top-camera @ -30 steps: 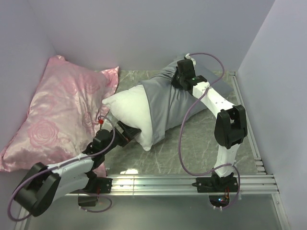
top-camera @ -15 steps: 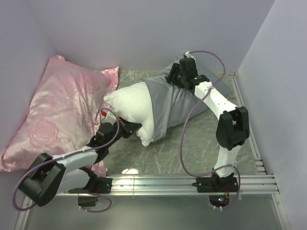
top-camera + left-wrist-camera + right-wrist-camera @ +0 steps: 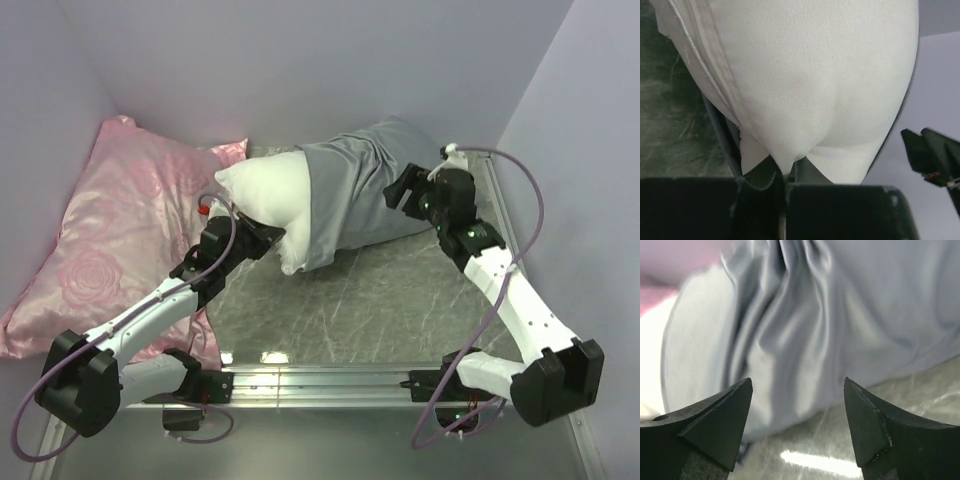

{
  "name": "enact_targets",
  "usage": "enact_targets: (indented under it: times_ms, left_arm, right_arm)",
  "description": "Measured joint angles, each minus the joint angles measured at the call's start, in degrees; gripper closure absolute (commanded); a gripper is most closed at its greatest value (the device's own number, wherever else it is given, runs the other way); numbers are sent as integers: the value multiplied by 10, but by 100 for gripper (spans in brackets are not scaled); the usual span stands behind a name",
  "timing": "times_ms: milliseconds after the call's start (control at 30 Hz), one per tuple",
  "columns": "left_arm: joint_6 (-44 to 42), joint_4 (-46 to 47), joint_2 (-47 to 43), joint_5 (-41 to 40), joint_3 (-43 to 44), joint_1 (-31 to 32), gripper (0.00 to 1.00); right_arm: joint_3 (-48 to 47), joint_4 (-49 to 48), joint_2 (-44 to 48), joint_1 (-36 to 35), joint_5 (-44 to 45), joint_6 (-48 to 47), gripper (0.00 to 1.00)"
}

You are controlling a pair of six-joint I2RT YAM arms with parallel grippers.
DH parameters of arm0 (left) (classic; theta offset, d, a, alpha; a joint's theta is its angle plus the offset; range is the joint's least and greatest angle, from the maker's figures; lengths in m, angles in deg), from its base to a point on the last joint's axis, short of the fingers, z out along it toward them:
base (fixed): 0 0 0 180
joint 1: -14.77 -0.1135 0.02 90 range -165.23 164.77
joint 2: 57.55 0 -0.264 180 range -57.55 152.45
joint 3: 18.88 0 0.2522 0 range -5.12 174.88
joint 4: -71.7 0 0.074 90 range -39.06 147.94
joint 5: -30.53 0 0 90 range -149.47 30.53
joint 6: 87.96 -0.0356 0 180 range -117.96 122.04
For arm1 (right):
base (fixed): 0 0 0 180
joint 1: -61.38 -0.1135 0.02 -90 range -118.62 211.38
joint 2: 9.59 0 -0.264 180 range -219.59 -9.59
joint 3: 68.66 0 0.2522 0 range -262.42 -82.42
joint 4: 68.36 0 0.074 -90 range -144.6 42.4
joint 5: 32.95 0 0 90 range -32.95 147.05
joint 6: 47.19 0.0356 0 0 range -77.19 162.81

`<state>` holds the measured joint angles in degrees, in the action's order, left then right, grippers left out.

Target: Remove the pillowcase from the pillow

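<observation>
My right gripper lowers its open fingers onto the pillowcase's near edge below it next and closes, as my left gripper already holds the pillow.
The white pillow lies at the back of the table, its right half still inside the grey-blue pillowcase. My left gripper is shut on the pillow's near corner; in the left wrist view the white fabric is pinched between the closed jaws. My right gripper stands open beside the pillowcase's right side, holding nothing. In the right wrist view the wrinkled satin pillowcase fills the space beyond the spread gripper, which hovers well above the marble.
A pink rose-patterned pillow leans in the left corner, touching the white pillow's left tip. Walls close in at the back and on both sides. The grey marble table top runs to an aluminium rail at the near edge.
My left gripper shut on the pillow's corner and pushed it toward the back wall. My right gripper let go of the pillowcase, opened and swung off to the right.
</observation>
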<state>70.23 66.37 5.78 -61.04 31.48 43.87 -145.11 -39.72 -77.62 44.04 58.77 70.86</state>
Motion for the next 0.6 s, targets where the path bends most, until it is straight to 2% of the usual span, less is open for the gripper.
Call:
enact_targets:
  times_ms: [100,200,367,467,500,533,600]
  left_arm:
    - [0,-25,5,4,7,-11,99]
    - [-1,-43,7,9,22,-16,99]
    - [-11,-58,7,15,49,-16,99]
    - [-13,-63,7,18,53,-16,99]
    - [-13,-64,7,19,53,-17,99]
    - [-14,-67,8,21,55,-17,100]
    - [-15,-73,8,24,60,-18,99]
  right_arm:
    - [82,-41,26,-4,-32,10,20]
    - [139,-78,14,-28,-48,19,19]
    - [164,-132,-14,-79,-52,33,20]
    - [173,-184,-22,-99,-47,47,27]
    - [178,-196,-23,-101,-44,52,32]
    - [183,-207,-24,-102,-40,56,48]
    - [192,-221,-26,-101,-28,66,74]
